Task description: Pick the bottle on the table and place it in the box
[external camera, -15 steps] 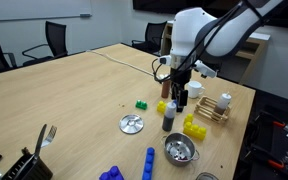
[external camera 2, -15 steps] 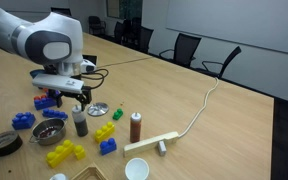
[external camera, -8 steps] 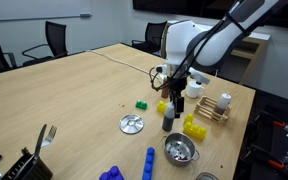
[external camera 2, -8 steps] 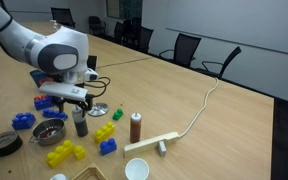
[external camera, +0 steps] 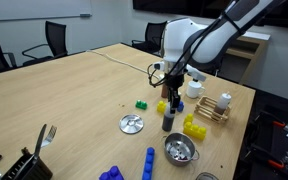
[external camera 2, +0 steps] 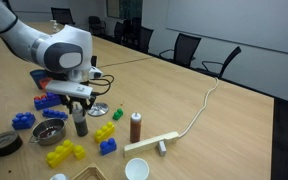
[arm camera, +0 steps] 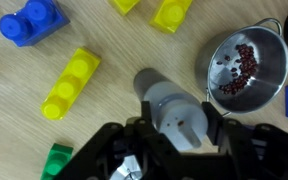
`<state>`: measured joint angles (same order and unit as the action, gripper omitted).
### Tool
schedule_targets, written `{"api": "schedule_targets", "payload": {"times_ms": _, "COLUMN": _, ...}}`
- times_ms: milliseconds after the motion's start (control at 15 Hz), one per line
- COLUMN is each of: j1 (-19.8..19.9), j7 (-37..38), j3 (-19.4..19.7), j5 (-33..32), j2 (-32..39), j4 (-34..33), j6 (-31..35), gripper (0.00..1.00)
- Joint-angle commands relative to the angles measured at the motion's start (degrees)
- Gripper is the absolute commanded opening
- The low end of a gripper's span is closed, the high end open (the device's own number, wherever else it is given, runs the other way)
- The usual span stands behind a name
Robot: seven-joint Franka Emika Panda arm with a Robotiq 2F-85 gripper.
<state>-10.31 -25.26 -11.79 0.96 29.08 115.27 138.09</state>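
Observation:
My gripper will next lift the dark bottle, carry it past the yellow blocks, lower it into the crate's loose end (external camera: 211,106) and let go, as a white bottle fills the crate's rest.
The small dark bottle (external camera: 168,121) with a pale cap stands upright on the wooden table, in both exterior views (external camera 2: 80,124). My gripper (external camera: 170,106) has come down over it from above. In the wrist view the pale cap of the bottle (arm camera: 172,108) fills the gap of the gripper (arm camera: 179,100), and both dark fingers (arm camera: 147,98) press against its sides, so the gripper is shut on the bottle. The bottle's base still rests on the table. The box (external camera: 212,109), a small slatted wooden crate, sits to the right of the bottle beyond some yellow blocks.
A metal bowl (external camera: 180,150) (arm camera: 244,62) holding red bits sits close to the bottle. Yellow blocks (external camera: 194,127) (arm camera: 69,82), a blue block (arm camera: 29,22), a green block (external camera: 141,104) and a silver disc (external camera: 132,124) lie around. A brown bottle (external camera 2: 136,127) and a white mug (external camera 2: 136,170) stand nearby.
The gripper has sunk a little around the bottle and its jaws have gone from open to shut on the cap. The bottle has not moved.

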Motion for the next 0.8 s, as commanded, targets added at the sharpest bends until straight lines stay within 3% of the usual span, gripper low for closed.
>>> {"api": "schedule_targets", "payload": {"times_ms": 0, "j1": 2.0, "j7": 0.0, "j3": -0.9, "j5": -0.9, "j2": -0.8, "j4": 0.4, "j6": -1.1, "gripper": 0.27}}
{"api": "schedule_targets", "payload": {"times_ms": 333, "j1": 5.9, "j7": -0.7, "j3": -1.7, "j5": 2.8, "j2": -6.7, "j4": 5.8, "j6": 0.2, "gripper": 0.27}}
{"api": "schedule_targets", "payload": {"times_ms": 533, "j1": 10.5, "j7": -4.0, "j3": -3.3, "j5": 12.8, "j2": -14.3, "j4": 11.9, "j6": 2.8, "gripper": 0.27}}
{"api": "schedule_targets", "payload": {"times_ms": 733, "j1": 11.8, "j7": -4.1, "j3": -1.0, "j5": 20.8, "j2": -23.0, "j4": 18.5, "j6": 5.0, "gripper": 0.27}}
